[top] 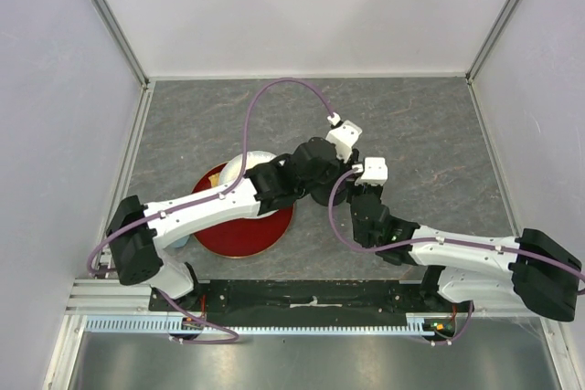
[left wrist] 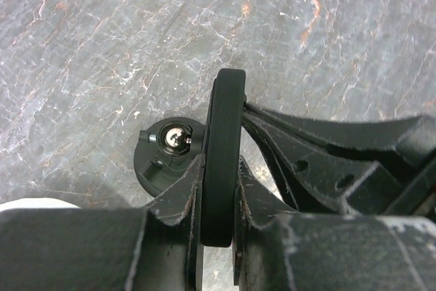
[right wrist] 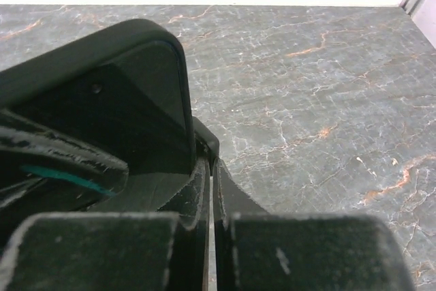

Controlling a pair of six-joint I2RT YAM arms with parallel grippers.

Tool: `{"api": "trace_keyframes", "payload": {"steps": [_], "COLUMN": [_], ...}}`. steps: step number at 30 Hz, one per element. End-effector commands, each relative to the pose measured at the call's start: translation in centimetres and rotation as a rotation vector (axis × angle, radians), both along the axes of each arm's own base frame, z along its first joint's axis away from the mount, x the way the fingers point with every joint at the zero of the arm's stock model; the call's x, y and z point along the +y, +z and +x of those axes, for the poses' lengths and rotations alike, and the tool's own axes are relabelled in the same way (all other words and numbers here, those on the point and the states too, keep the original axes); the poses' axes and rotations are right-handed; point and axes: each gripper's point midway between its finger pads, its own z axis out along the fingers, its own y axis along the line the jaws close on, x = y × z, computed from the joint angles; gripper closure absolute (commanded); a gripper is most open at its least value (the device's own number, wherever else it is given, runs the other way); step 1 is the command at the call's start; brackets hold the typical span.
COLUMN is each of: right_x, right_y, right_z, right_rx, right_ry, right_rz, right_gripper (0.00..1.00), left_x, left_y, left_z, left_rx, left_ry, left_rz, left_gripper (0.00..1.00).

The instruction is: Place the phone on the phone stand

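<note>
Next, my left gripper moves back and left in the top view to release the phone (left wrist: 225, 114). Bare tabletop beside the red plate lies that way from it.
In the left wrist view my left gripper (left wrist: 219, 160) is shut on the phone (left wrist: 225, 114), a black slab seen edge-on and held upright over the table. The phone stand (left wrist: 167, 151) shows its round black base just left of the phone, below it. In the right wrist view the phone (right wrist: 129, 107) fills the left side, glossy face toward the camera. My right gripper (right wrist: 212, 161) is shut, its tips against a small black piece (right wrist: 206, 138) at the phone's edge; I cannot tell whether it grips it. From above, both grippers (top: 320, 173) (top: 364, 191) meet mid-table and hide the phone.
A red plate (top: 239, 230) with a white dish (top: 239, 166) on it lies under the left arm. Grey marbled table (top: 430, 134) extends around, with white walls on three sides. The right gripper's fingers (left wrist: 327, 161) crowd in from the right of the phone.
</note>
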Motion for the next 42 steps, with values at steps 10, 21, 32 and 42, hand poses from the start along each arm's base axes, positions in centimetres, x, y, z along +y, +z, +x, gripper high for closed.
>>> {"api": "trace_keyframes", "payload": {"steps": [10,21,32,42], "right_x": [1.0,-0.4,3.6,5.4], "right_y": [2.3,4.2,4.8,4.7], "right_z": [-2.0,-0.2,-1.6,-7.1], "right_rx": [-0.034,0.006,0.076,0.072], "right_ry": [0.017,0.433,0.910,1.201], "right_rz": [0.180,0.197,0.277,0.287], "right_gripper": [1.00,0.85,0.43,0.27], "left_x": [8.0,5.5,2.7,2.5], "left_y": [-5.2,-2.0,4.0,6.6], "left_z": [7.2,3.9,-4.2,-8.5], "left_rx": [0.007,0.005,-0.126,-0.174], "left_ry": [0.488,0.168,-0.416,-0.654], "left_rz": [0.174,0.084,-0.055,-0.129], "left_gripper": [0.98,0.98,0.98,0.98]}}
